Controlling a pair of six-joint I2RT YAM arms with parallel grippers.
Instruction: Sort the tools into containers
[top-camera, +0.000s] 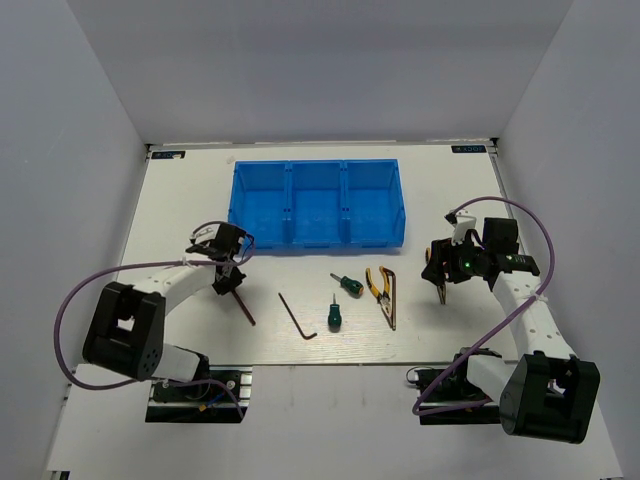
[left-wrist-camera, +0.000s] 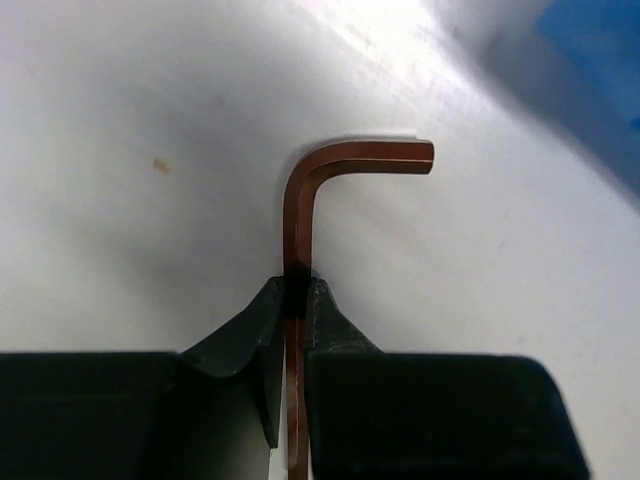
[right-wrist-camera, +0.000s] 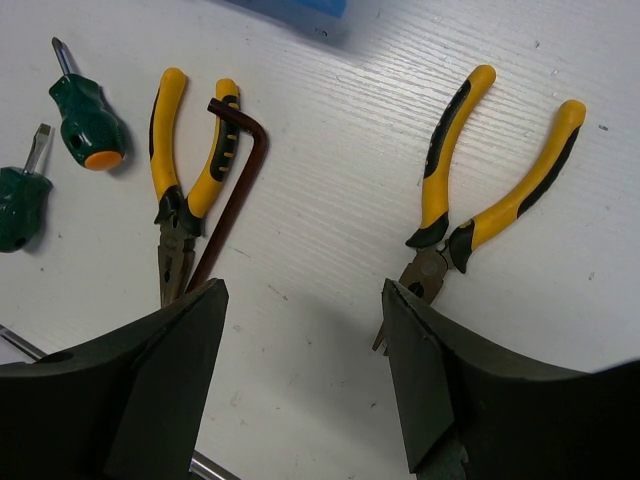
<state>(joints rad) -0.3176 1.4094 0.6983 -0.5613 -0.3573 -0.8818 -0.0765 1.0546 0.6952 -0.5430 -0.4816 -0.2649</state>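
Note:
My left gripper lifts the brown hex key next and carries it outward over the tray's nearest section (top-camera: 262, 204). It then releases the hex key's long arm there, since that section looks empty.
My left gripper (top-camera: 229, 277) is shut on the long arm of a brown L-shaped hex key (left-wrist-camera: 300, 215), close over the table left of the blue bin tray (top-camera: 316, 232); the key's bent end points away from the fingers (left-wrist-camera: 330, 315). A second hex key (top-camera: 296, 317), two green-handled screwdrivers (top-camera: 347, 285) (top-camera: 334, 317) and yellow-handled pliers (top-camera: 377, 283) with a third hex key (top-camera: 390, 303) lie at the table's middle. My right gripper (right-wrist-camera: 303, 290) is open and empty, over the table beside a second pair of pliers (right-wrist-camera: 490, 185), whose nose is next to its right finger.
The tray's three compartments look empty from the top view. The table's front edge lies just below the tools. Grey walls close in the table on three sides. Purple cables loop off both arms.

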